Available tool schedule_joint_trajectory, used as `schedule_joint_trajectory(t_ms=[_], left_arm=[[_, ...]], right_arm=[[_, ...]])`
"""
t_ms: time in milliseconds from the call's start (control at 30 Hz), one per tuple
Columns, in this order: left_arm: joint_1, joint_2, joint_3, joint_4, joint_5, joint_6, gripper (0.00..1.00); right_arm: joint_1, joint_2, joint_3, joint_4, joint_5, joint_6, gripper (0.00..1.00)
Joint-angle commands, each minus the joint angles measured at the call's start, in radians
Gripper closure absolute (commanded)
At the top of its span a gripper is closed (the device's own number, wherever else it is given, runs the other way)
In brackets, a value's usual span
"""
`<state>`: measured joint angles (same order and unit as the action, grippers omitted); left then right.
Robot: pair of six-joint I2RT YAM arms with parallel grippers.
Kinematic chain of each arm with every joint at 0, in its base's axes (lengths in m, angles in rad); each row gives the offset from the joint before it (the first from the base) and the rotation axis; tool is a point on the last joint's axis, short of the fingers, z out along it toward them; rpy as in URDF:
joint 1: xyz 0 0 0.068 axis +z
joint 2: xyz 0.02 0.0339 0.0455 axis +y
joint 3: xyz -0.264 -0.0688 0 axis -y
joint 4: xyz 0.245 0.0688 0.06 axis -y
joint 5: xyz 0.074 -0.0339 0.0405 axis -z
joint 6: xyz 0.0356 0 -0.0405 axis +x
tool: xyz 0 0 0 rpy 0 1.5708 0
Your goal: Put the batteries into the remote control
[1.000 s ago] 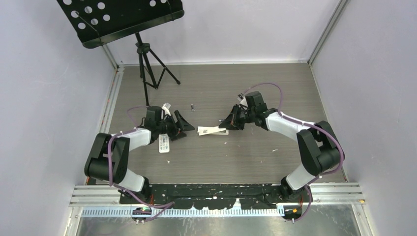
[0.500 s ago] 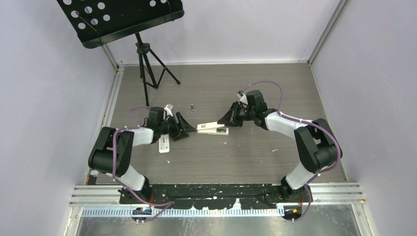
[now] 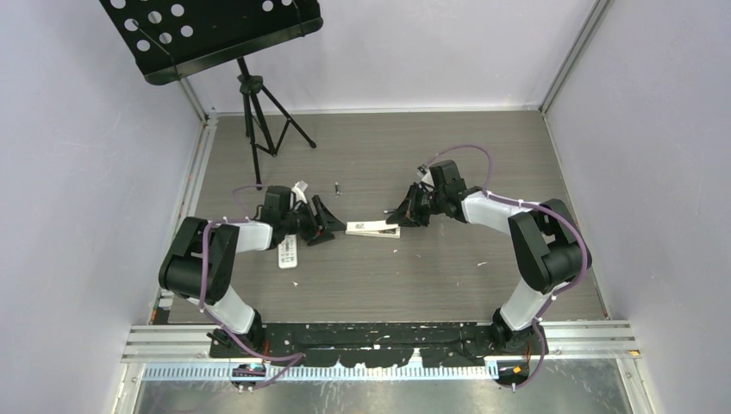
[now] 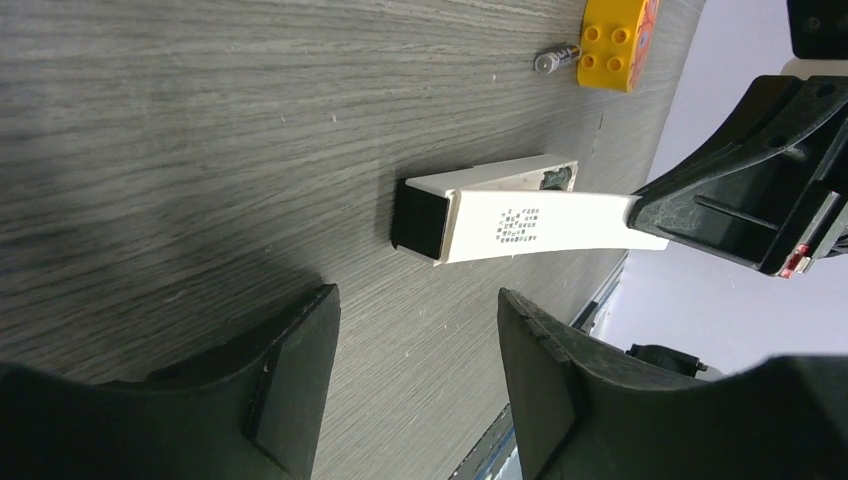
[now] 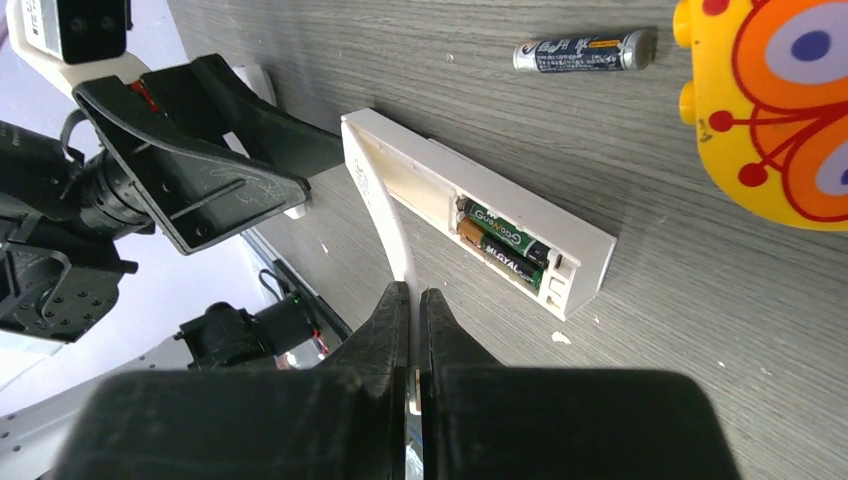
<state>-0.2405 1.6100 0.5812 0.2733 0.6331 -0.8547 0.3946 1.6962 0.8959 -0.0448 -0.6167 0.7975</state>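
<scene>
My right gripper brings the battery cover (image 5: 390, 215) down onto the open battery bay (image 5: 504, 245) next and releases it, since that bay lies uncovered below the gripper.
A white remote control (image 5: 585, 250) lies face down on the table, its battery bay open with two batteries (image 5: 505, 243) seated in it. My right gripper (image 5: 413, 292) is shut on the remote's thin white battery cover (image 5: 390, 215), which is still joined to the remote's far end and arches up from it. One loose battery (image 5: 585, 50) lies beyond the remote beside the orange-yellow toy (image 5: 775, 110). My left gripper (image 4: 415, 330) is open and empty, a short way from the remote's end (image 4: 420, 215). In the top view the remote (image 3: 372, 228) lies between the two grippers.
A second white remote (image 3: 289, 252) lies by my left arm. A small dark slim piece (image 3: 336, 186) lies further back. A music stand's tripod (image 3: 259, 112) stands at the back left. Walls and metal rails close the table in.
My left arm has drawn its elbow in and its gripper has edged right toward the remote. My right gripper keeps its hold on the cover and has shifted only slightly.
</scene>
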Motion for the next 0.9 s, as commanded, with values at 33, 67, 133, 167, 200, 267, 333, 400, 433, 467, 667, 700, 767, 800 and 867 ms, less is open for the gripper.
schedule_joint_trajectory(t_ms=[33,67,133,167,200,267,333,400,433,467,667,700,767,800,867], left_arm=[[-0.017,0.032,0.041,0.029,-0.015,0.034,0.39],[-0.022,0.037,0.045,0.029,-0.019,0.035,0.39],[-0.033,0.048,0.055,0.030,-0.025,0.041,0.39],[-0.037,0.055,0.063,0.029,-0.027,0.045,0.39],[-0.042,0.062,0.070,0.029,-0.032,0.048,0.39],[-0.049,0.073,0.081,0.024,-0.037,0.058,0.41],[-0.060,0.080,0.094,0.007,-0.046,0.079,0.42],[-0.074,0.088,0.106,-0.019,-0.061,0.100,0.45],[-0.079,0.093,0.112,-0.034,-0.069,0.109,0.46],[-0.084,0.099,0.117,-0.046,-0.077,0.116,0.47],[-0.107,0.121,0.147,-0.127,-0.133,0.153,0.52],[-0.111,0.122,0.155,-0.152,-0.144,0.164,0.53],[-0.121,0.126,0.166,-0.203,-0.173,0.185,0.54],[-0.127,0.129,0.170,-0.227,-0.186,0.206,0.54],[-0.140,0.137,0.180,-0.268,-0.219,0.232,0.56]], right_arm=[[-0.007,0.023,0.030,-0.140,0.071,-0.096,1.00],[-0.007,0.024,0.027,-0.145,0.075,-0.100,1.00],[-0.007,0.031,0.021,-0.149,0.087,-0.106,1.00],[-0.007,0.034,0.018,-0.149,0.098,-0.108,1.00],[-0.007,0.036,0.014,-0.148,0.107,-0.111,1.00],[-0.007,0.042,0.009,-0.140,0.119,-0.120,1.00],[-0.007,0.047,0.008,-0.138,0.142,-0.133,1.00],[-0.007,0.051,0.005,-0.134,0.159,-0.143,1.00],[-0.007,0.054,0.004,-0.136,0.169,-0.148,1.00],[-0.007,0.056,0.002,-0.136,0.174,-0.153,1.00],[-0.007,0.058,-0.009,-0.145,0.194,-0.165,1.00],[-0.007,0.056,-0.011,-0.145,0.197,-0.166,1.00],[-0.006,0.052,-0.012,-0.148,0.201,-0.167,1.00],[-0.007,0.050,-0.012,-0.148,0.203,-0.168,1.00],[-0.007,0.046,-0.012,-0.151,0.205,-0.168,1.00]])
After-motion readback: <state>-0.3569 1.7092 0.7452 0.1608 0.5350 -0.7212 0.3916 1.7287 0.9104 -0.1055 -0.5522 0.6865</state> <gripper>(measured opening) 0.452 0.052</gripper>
